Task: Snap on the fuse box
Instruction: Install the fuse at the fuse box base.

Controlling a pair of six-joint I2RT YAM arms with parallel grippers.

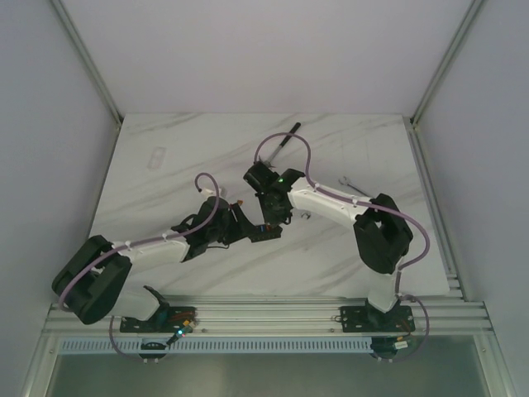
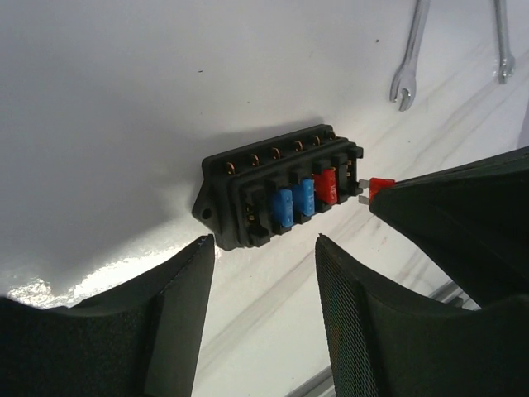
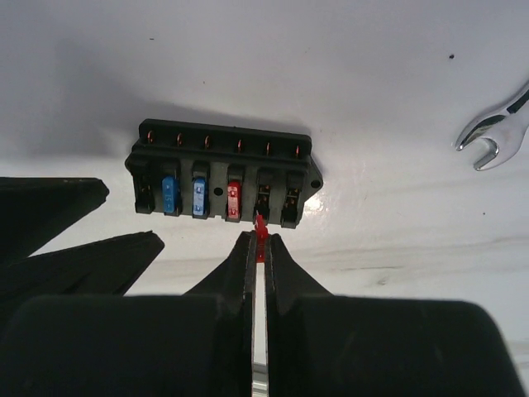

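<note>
My right gripper should next push the loose fuse down into the empty slot (image 3: 264, 195) beside the seated red fuse and let go of it there, because the loose fuse's prongs are still bare.
The black fuse box (image 3: 223, 174) lies on the white table and holds two blue fuses and one red fuse, with other slots empty. It also shows in the left wrist view (image 2: 281, 194). My right gripper (image 3: 259, 240) is shut on a loose red fuse (image 3: 261, 230) and holds its prongs at an empty slot beside the seated red fuse. The loose fuse also shows in the left wrist view (image 2: 382, 187). My left gripper (image 2: 264, 244) is open and empty, just left of the box and not touching it. In the top view both grippers (image 1: 256, 222) meet at mid-table and leave most of the box in sight.
A silver wrench (image 2: 411, 58) lies beyond the box; it also shows in the right wrist view (image 3: 496, 132) and the top view (image 1: 351, 184). A black-handled tool (image 1: 283, 141) lies at the back. A faint clear oblong piece (image 1: 157, 157) lies at the far left.
</note>
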